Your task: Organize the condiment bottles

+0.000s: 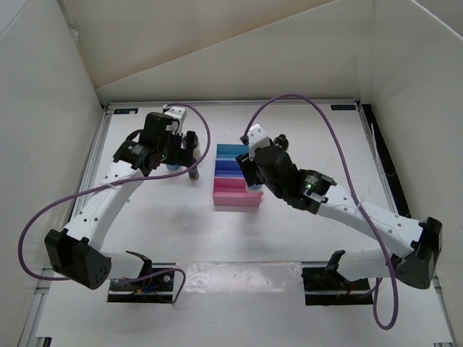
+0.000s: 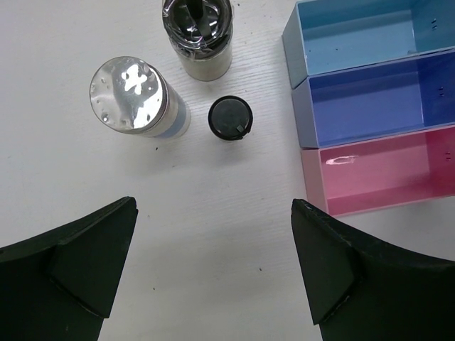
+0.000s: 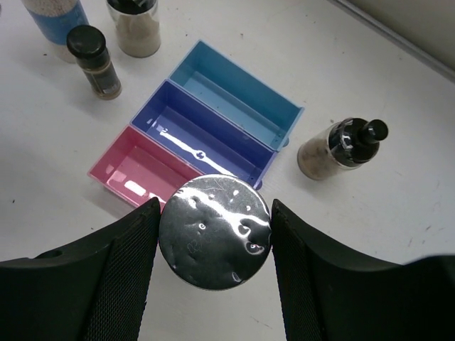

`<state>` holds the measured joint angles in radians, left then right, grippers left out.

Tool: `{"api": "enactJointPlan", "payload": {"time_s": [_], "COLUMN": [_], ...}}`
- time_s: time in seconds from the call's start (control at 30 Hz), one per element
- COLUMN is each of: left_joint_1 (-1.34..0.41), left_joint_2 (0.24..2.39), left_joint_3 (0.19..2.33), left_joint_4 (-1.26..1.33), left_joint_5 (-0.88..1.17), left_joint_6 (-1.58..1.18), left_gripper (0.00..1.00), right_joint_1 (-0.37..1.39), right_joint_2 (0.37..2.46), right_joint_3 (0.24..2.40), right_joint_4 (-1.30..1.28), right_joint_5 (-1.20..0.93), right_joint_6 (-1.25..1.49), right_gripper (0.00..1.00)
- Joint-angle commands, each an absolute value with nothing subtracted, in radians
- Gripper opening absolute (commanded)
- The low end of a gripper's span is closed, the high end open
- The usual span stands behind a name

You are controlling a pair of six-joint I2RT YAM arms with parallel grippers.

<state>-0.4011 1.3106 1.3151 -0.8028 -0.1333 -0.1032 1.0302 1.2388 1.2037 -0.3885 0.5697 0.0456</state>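
Next, my right gripper lowers the upright silver-topped bottle into the end of the pink trough (image 1: 248, 197) beneath it and releases it there, since that trough stands empty.
My right gripper (image 3: 215, 207) is shut on a silver-topped bottle (image 3: 215, 234), held upright at the right end of the pink-and-blue rack (image 3: 135, 167); its body is hidden under its top. My left gripper (image 2: 213, 206) is open and empty above bare table, left of the rack (image 2: 313, 135). Ahead of it stand a silver-topped white-blue bottle (image 2: 135, 96), a small black-capped brown bottle (image 2: 229, 118) and a beige bottle with a dark shiny top (image 2: 199, 35). Another beige bottle with a black nozzle cap (image 3: 340, 148) stands beyond the rack's right end.
The rack (image 1: 231, 195) has light blue, dark blue and pink troughs, all empty. White walls enclose the table on the left, back and right. Purple cables loop over both arms. The right gripper (image 1: 253, 176) and left gripper (image 1: 181, 150) flank the rack.
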Motion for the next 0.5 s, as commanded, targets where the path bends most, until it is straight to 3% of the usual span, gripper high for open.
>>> {"api": "enactJointPlan", "payload": {"time_s": [0.0,0.47], "left_joint_1": [-0.397,-0.396], "left_joint_2": [1.275,1.302], "left_joint_3": [1.309,1.299], "left_joint_4": [-0.799,-0.782], "left_joint_5": [-0.146,-0.156], "left_joint_6": [-0.087,-0.067], "left_gripper": [1.0,1.0], "right_joint_1": [1.003,0.953], "right_joint_2": [1.252,1.304], "right_joint_3": [1.186,1.083], "right_joint_4": [-0.219,-0.054], "right_joint_5": [0.512,0.426], "right_joint_6": [0.063,0.051], "right_gripper": [0.0,0.0]}}
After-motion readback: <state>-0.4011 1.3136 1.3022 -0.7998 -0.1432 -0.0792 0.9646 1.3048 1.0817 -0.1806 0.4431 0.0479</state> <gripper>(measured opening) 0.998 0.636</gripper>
